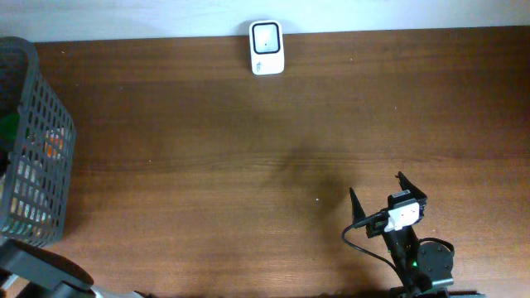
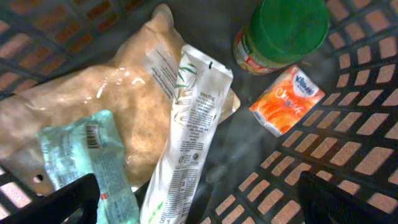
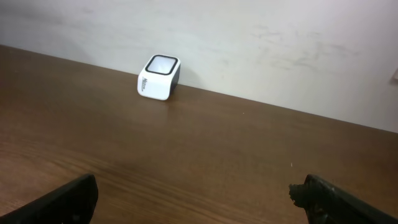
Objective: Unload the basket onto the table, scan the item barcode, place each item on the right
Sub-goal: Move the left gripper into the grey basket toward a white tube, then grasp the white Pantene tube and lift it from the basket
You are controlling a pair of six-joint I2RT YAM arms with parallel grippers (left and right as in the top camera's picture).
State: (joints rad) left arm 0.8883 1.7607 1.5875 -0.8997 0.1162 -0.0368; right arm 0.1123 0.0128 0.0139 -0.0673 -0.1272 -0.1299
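Observation:
The left gripper lowers open into the basket (image 1: 58,132) next, onto the white Pantene pack's middle, since the pack lies uncovered across the bag of brown grains.
The white barcode scanner (image 1: 267,47) stands at the table's far edge, its window facing up; the right wrist view shows this scanner (image 3: 158,77) far ahead. The items lie in the dark mesh basket (image 1: 58,132) at the left. In the left wrist view a white Pantene pack (image 2: 196,118) lies on a bag of brown grains (image 2: 81,93), beside a teal packet (image 2: 87,155) with a barcode showing. My left gripper (image 2: 199,202) hangs open above them, touching nothing. My right gripper (image 1: 379,192) stands open and empty over bare table at the near right.
A green-lidded jar (image 2: 283,31) and an orange tissue pack (image 2: 287,101) also lie in the basket, whose mesh wall (image 2: 360,143) closes in on the right. Part of the left arm (image 1: 37,269) shows at the table's near left corner.

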